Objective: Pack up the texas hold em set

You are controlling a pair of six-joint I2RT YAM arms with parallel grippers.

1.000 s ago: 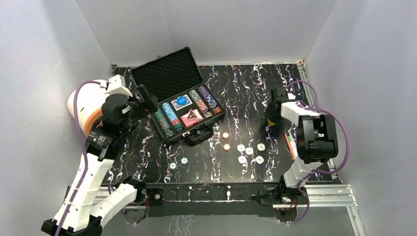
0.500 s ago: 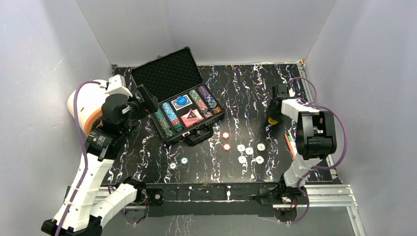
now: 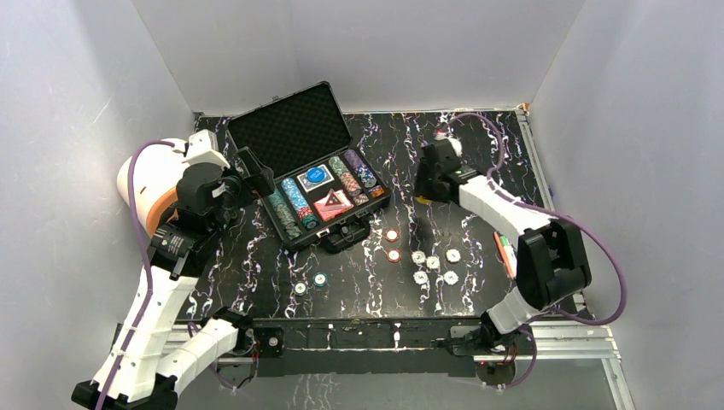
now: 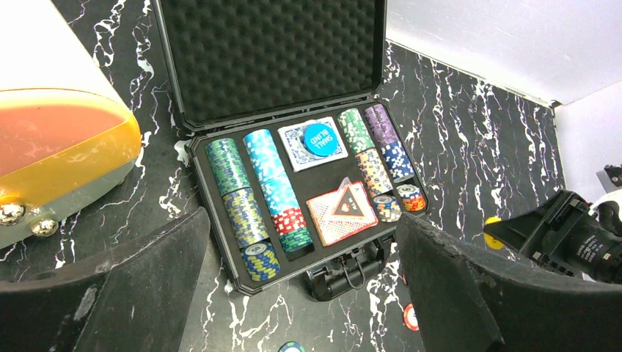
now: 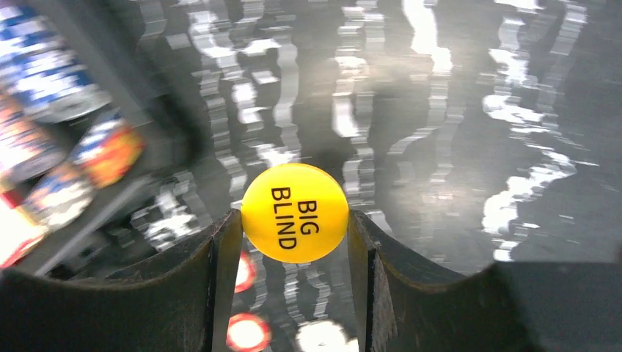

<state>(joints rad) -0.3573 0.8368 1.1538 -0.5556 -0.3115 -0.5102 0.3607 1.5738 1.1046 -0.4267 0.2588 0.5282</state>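
Note:
I should carry the button over the case with my right gripper next, turn the gripper square to the tray, and lower the button onto the red deck [image 3: 333,204].
The black case [image 3: 290,128] lies open at the back left, its foam lid up. Its tray holds rows of multicoloured chips [image 4: 253,198], a blue card deck [image 4: 304,143] with a blue button on it, and a red deck [image 4: 341,213]. Several loose chips [image 3: 434,261] lie on the table in front of the case. My right gripper [image 3: 423,192] is shut on the yellow "BIG BLIND" button [image 5: 295,198], held above the table just right of the case; the button also shows in the left wrist view [image 4: 493,233]. My left gripper [image 4: 302,220] is open and empty, above the case's near-left edge.
A big white-and-orange cylinder [image 3: 149,184] stands left of the case, beside my left arm. A thin orange-green pen [image 3: 505,252] lies at the table's right edge. White walls close in on the left, back and right.
My right arm has swung left from the table's right side toward the case, carrying the yellow button. The left arm has not moved.

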